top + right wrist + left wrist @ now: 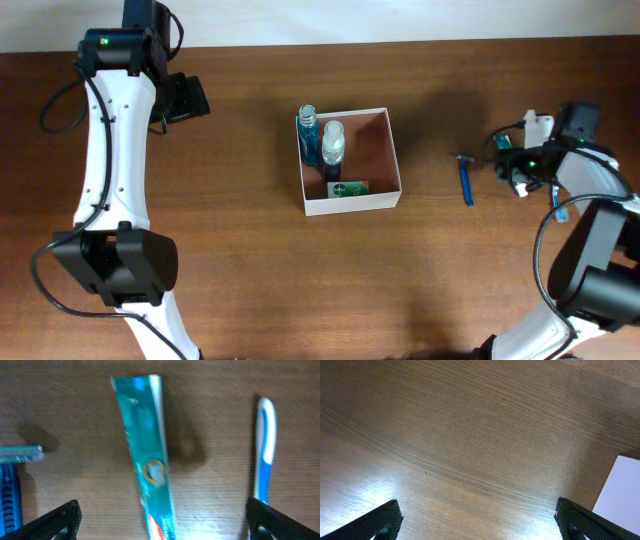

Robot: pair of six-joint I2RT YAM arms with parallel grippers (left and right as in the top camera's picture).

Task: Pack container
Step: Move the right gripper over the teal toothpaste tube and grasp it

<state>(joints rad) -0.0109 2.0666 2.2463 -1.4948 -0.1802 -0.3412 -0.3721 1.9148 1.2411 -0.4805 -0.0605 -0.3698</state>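
Observation:
The teal toothpaste tube (147, 460) is next: the robot's right gripper will move down over the part of the tube beside its round gold emblem and close.
The container (372, 148), a white-walled square box with a reddish-brown inside, sits mid-table. It holds two blue bottles (320, 142) along its left wall and a small green packet (348, 188). My right gripper (517, 168) is open at the far right, above a teal toothpaste tube (147, 460) that lies between its fingers (165, 522) on the table. A blue and white toothbrush (265, 445) lies by its right finger. A blue razor (466, 180) lies left of it and shows at the left edge of the right wrist view (10, 480). My left gripper (188, 98) is open and empty (477, 520), far left of the container.
The left wrist view shows bare wood and one white corner of the container (622, 495) at the right edge. The table's far edge runs along the top of the overhead view, behind both arms.

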